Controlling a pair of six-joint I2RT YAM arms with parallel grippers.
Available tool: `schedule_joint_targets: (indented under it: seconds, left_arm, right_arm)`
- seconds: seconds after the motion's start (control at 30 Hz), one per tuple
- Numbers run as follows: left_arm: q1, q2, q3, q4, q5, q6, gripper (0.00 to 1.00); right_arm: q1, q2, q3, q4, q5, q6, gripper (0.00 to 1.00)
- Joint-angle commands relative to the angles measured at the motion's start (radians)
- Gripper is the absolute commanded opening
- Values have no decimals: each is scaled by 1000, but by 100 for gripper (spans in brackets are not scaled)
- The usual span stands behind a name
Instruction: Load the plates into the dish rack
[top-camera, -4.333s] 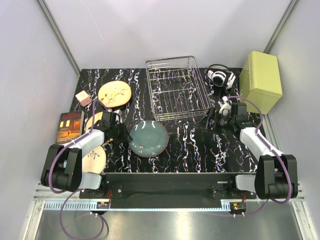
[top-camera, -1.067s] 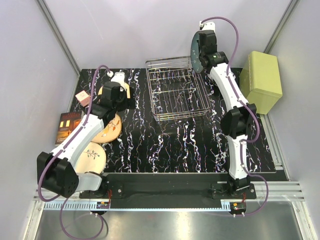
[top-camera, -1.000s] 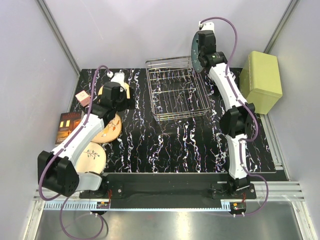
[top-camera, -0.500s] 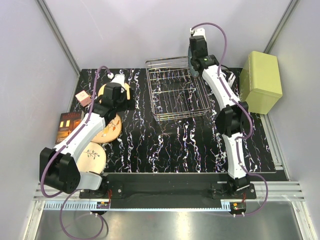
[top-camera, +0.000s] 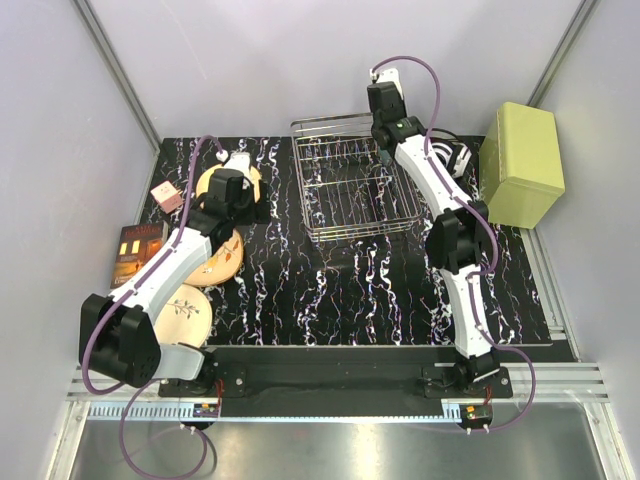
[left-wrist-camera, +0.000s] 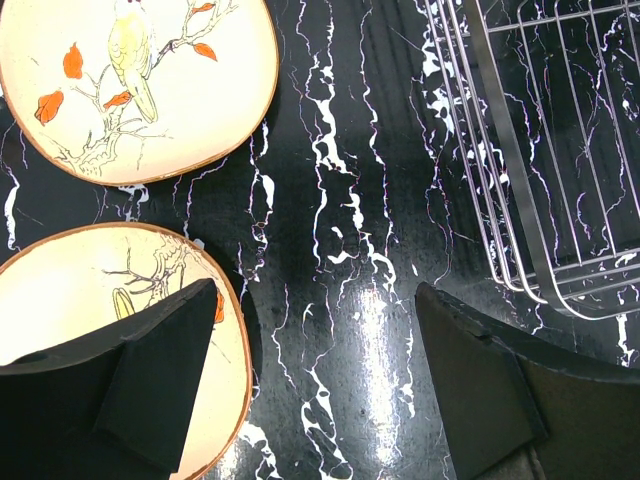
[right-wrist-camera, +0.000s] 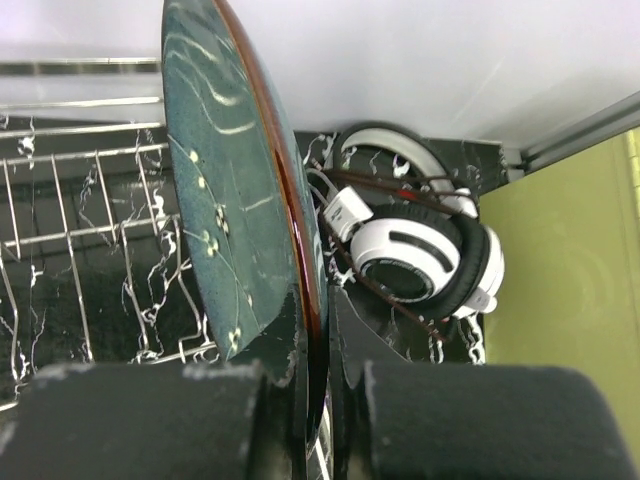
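Note:
The robot should move its right gripper a little toward the middle of the rack next, then lower the dark teal plate among the wires (top-camera: 374, 166).
My right gripper (right-wrist-camera: 320, 300) is shut on the rim of the dark teal plate (right-wrist-camera: 230, 200), which stands on edge above the back right part of the dish rack (top-camera: 340, 190). The rack's wires (right-wrist-camera: 80, 230) show to the left of that plate. My left gripper (left-wrist-camera: 315, 330) hangs open over bare table, between the tan plates and the rack (left-wrist-camera: 540, 150). Its left finger (left-wrist-camera: 150, 370) overlaps one leafy tan plate (left-wrist-camera: 100, 290); another tan plate (left-wrist-camera: 140, 80) lies beyond. From above, my left gripper (top-camera: 232, 195) covers part of the back plate (top-camera: 215, 180). Two more tan plates (top-camera: 222, 258) (top-camera: 185, 315) lie nearer.
White headphones (right-wrist-camera: 420, 250) lie right of the rack, next to the pale green box (top-camera: 520, 160). A book (top-camera: 135, 252) and a small pink box (top-camera: 166, 196) sit at the table's left edge. Grey walls close in the back and sides.
My right arm now holds the teal plate over the rack; before, the plate lay on the table in front of it. The left gripper has risen and moved toward the back.

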Motion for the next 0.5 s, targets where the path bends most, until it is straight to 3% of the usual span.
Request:
schedule_joint_targets:
  seconds: [0.0,0.37,0.4,0.47]
  left_arm:
    - [4,-14,1,46,-13,-13,86]
    - [5,-17,10,45,-31,6,88]
    - [5,-22,7,46,-31,6,88]
    - [5,-25,5,41,-33,10,88]
  right_arm:
    - [18,-28,5,136,90,17,0]
    - [18,38,14,136,99,16,5]
    - [18,40,11,136,102,11,9]
    - [18,43,6,135,96,5,26]
